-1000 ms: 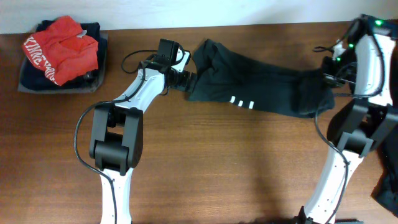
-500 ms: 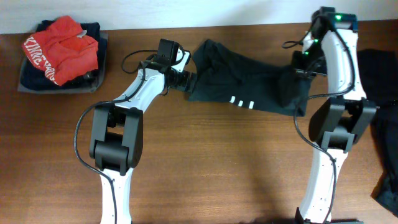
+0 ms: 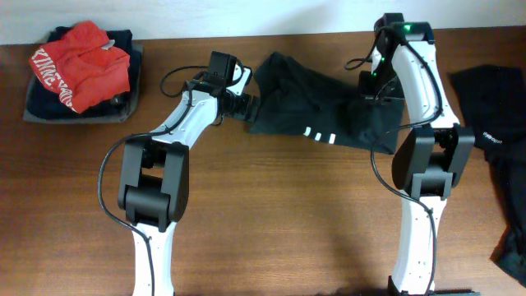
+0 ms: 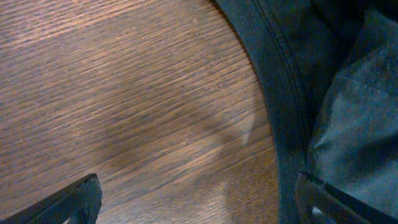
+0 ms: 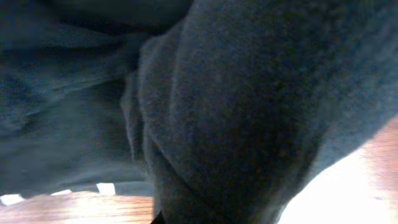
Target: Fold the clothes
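I will move my right gripper to the right in the overhead view, then let go and go over the shirt's middle (image 3: pixel 331 107) (image 5: pixel 84 130), because the cloth lies bunched.
A black T-shirt (image 3: pixel 304 107) with short white stripes (image 3: pixel 320 134) lies bunched across the back of the table. My left gripper (image 3: pixel 249 107) rests low at its left hem, open. In the left wrist view bare wood lies between the fingers and the right finger sits at the hem of the shirt (image 4: pixel 348 112). My right gripper (image 3: pixel 374 103) is shut on the shirt's right end and holds it lifted and folded over toward the middle. Dark cloth (image 5: pixel 236 112) fills the right wrist view and hides the fingers.
A grey tray (image 3: pixel 33 111) at the back left holds a red garment (image 3: pixel 78 53) on navy ones. Another black garment (image 3: pixel 493 140) with small white lettering lies at the table's right edge. The table's back edge runs just behind the shirt.
The right arm has swung left, carrying the shirt's right end toward the middle. That uncovered the black garment at the right edge. The left arm has stayed put.
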